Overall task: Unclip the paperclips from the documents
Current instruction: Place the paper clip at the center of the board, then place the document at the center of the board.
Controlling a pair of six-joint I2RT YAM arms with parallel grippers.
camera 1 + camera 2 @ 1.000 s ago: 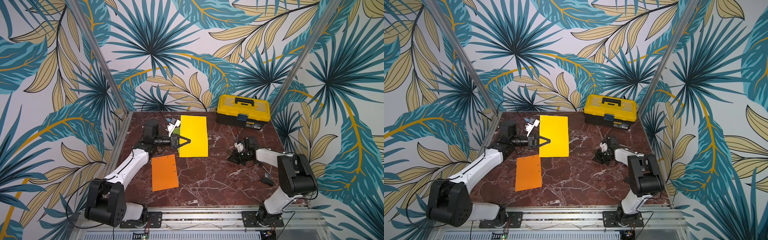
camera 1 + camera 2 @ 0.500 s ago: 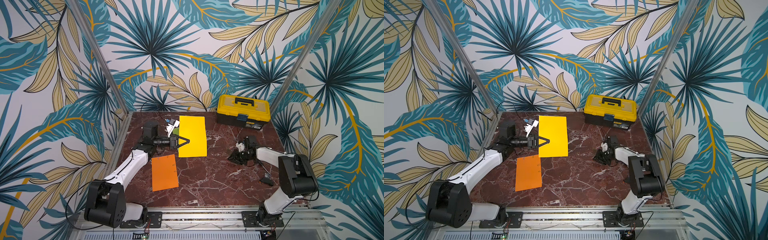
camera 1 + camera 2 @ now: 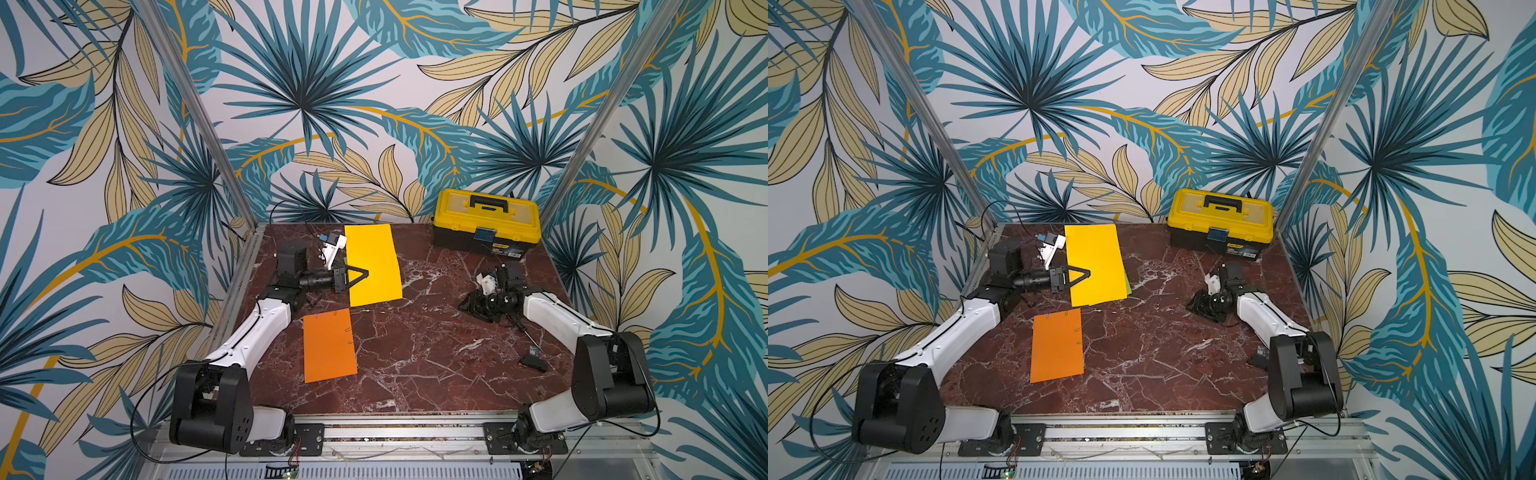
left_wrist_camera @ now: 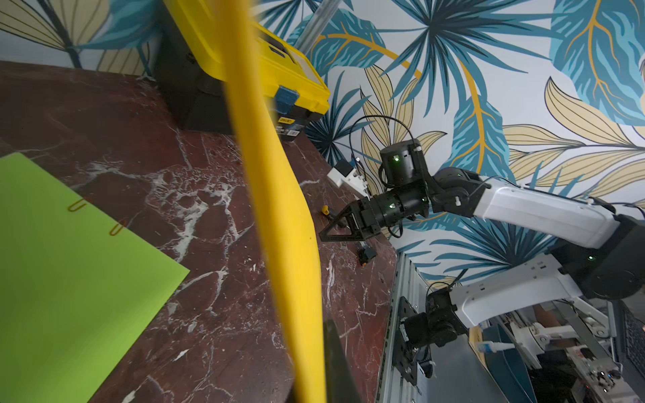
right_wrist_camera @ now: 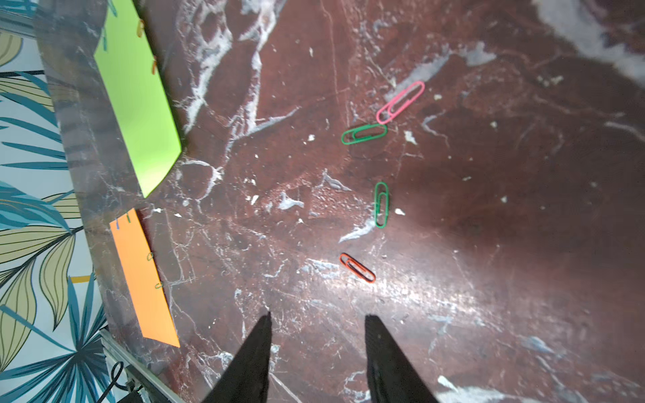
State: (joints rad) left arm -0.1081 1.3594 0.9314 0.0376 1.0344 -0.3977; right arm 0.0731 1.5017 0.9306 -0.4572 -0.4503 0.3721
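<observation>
I will carry the golden yellow document [image 3: 374, 262] aside next with my left gripper, because it hides the lime green one. I will put it down on bare marble beyond the orange document and release it there.
My left gripper [image 3: 366, 274] is shut on the left edge of the golden yellow document [image 3: 374, 262] and holds it above the marble table [image 3: 415, 357]. In the left wrist view that document [image 4: 279, 209] runs edge-on past one dark finger [image 4: 335, 359]. Under it lies the lime green document [image 4: 69, 261], with two orange paperclips [image 4: 117, 228] on its edge. The orange document [image 3: 329, 345] lies flat, with paperclips [image 3: 349, 331] on its right edge. My right gripper [image 5: 317, 317] is open, low over bare marble. Ahead of it lie loose paperclips: red [image 5: 356, 268], two green [image 5: 381, 204] and pink [image 5: 401, 102].
A yellow-and-black toolbox [image 3: 486, 224] stands at the back right. A thin dark tool [image 3: 525, 332] and a small black part [image 3: 534, 363] lie on the table beside the right arm. An aluminium rail [image 3: 395, 424] runs along the front edge.
The right gripper's jaws have parted from shut to open, low over the table. The left gripper still holds the yellow document and has carried it a little to the left and slightly back.
</observation>
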